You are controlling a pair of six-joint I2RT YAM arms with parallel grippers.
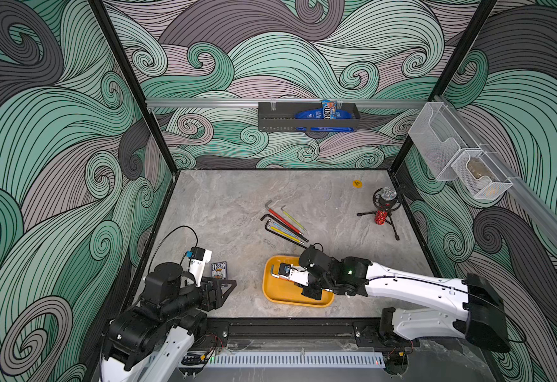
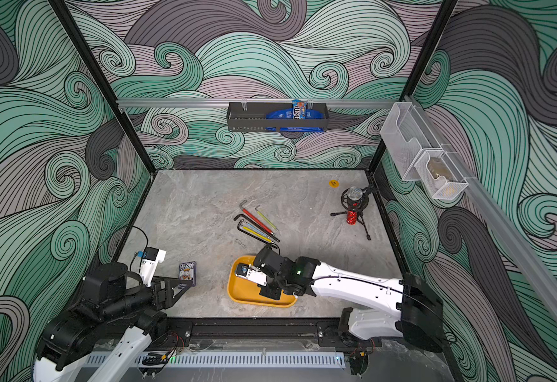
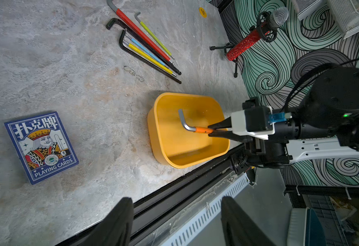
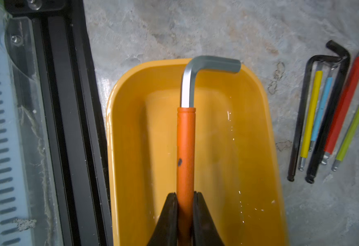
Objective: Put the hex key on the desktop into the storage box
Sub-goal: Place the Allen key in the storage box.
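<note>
I will next lower the hex key between the storage box's sides with my right gripper and release the key's orange sleeve, as the box's yellow bottom lies open below the gripper.
My right gripper [image 4: 186, 194] is shut on the orange sleeve of a silver hex key [image 4: 186, 138]. The key hangs over the yellow-orange storage box [image 4: 234, 149], its bent end near the box's far rim. In the left wrist view the hex key [image 3: 187, 124] sits inside the box's opening [image 3: 174, 149]; whether it touches the floor I cannot tell. Several more hex keys [image 1: 285, 225] with coloured sleeves lie in a bunch on the desktop [image 1: 220, 215] behind the box [image 1: 280, 294]. My left gripper [image 1: 227, 287] stands open and empty at the front left.
A blue pack of playing cards [image 1: 219, 269] lies by the left gripper. A red microphone on a tripod [image 1: 384, 208] stands at the right, with a yellow sticker [image 1: 356, 183] behind it. A black wall basket [image 1: 306, 117] and white mesh bins [image 1: 462, 165] hang on the walls.
</note>
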